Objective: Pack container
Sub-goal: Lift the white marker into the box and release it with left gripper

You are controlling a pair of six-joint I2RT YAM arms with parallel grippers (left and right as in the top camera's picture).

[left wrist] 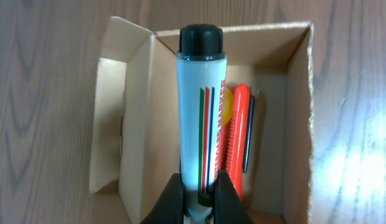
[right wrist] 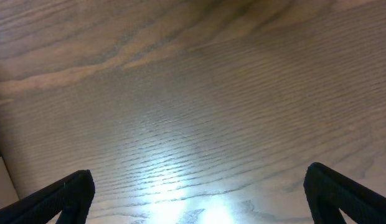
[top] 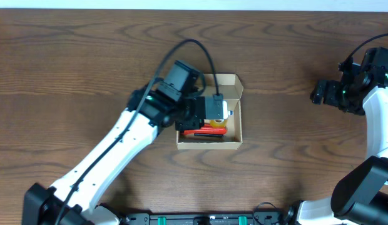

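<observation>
The white marker [left wrist: 200, 118] already hangs over the opening of the box, so next I will lower my left gripper through the box's open top toward the red-orange utility knife [left wrist: 238, 127] and let go of the marker.
The container [top: 236, 87] is a small tan cardboard box, open, in the middle of the table; it also shows in the left wrist view [left wrist: 299, 112]. My left gripper [left wrist: 198, 196] is shut on a white marker [left wrist: 200, 118] with a black cap and holds it over the box's open top. In the overhead view the gripper [top: 214, 107] hangs over the box. Inside lie a red-orange utility knife [left wrist: 238, 137] and something yellow [left wrist: 225, 112]. My right gripper [right wrist: 199, 193] is open and empty over bare table at the far right [top: 322, 92].
The box flap [left wrist: 109, 124] stands open on the box's back side. The wooden table [top: 87, 56] surrounds the box. The left arm [top: 119, 144] crosses the table from the front left.
</observation>
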